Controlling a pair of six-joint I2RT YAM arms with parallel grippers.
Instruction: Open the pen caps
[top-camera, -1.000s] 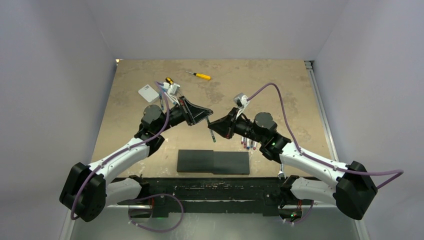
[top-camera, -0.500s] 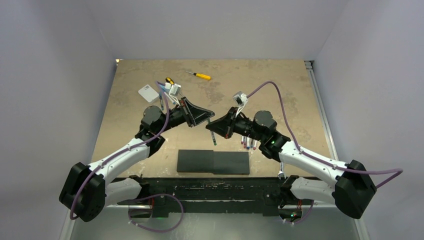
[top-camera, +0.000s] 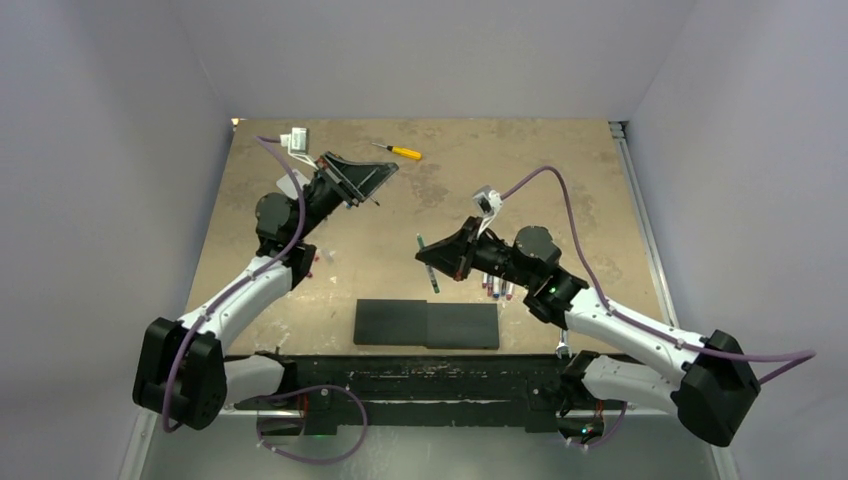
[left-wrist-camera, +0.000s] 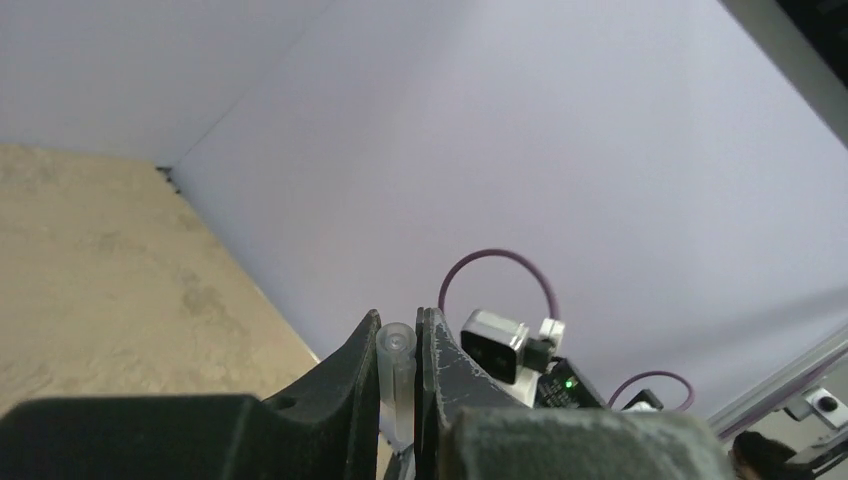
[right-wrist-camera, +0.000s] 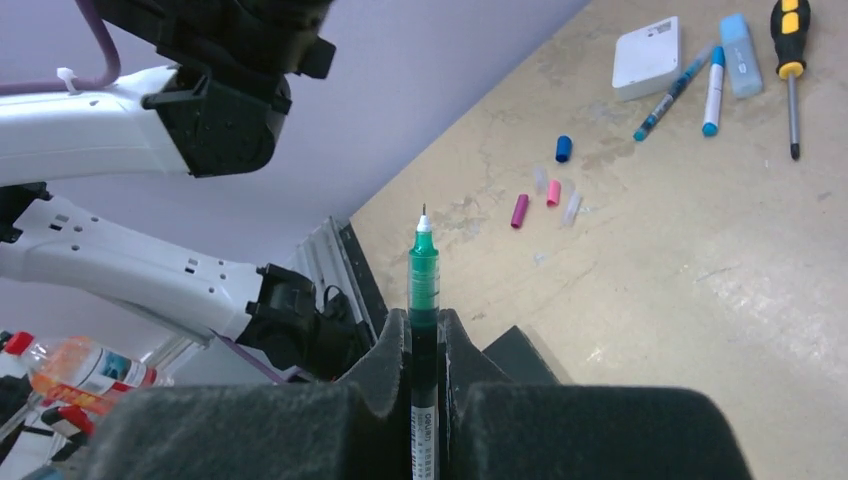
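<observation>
My right gripper turns to face down and lowers beside the row of pens under its arm next, since the green pen's tip is already bare.
A clear pen cap stands pinched between the fingers of my left gripper, which is shut on it and raised over the table, a little left of the middle and toward the back. My right gripper is shut on a green pen whose bare tip points upward; in the top view the gripper holds the pen at mid-table. Loose caps lie on the table: blue, magenta, pink and a clear one. Two light-blue capped pens lie beyond them.
A black block lies near the front edge. A yellow screwdriver rests at the back. A white box, a pale blue highlighter and a black-and-yellow screwdriver sit together. Several pens lie under the right arm.
The left gripper has pulled away from the right one, swinging back and up with the clear cap. The right gripper keeps the pen, now bare-tipped, almost in place.
</observation>
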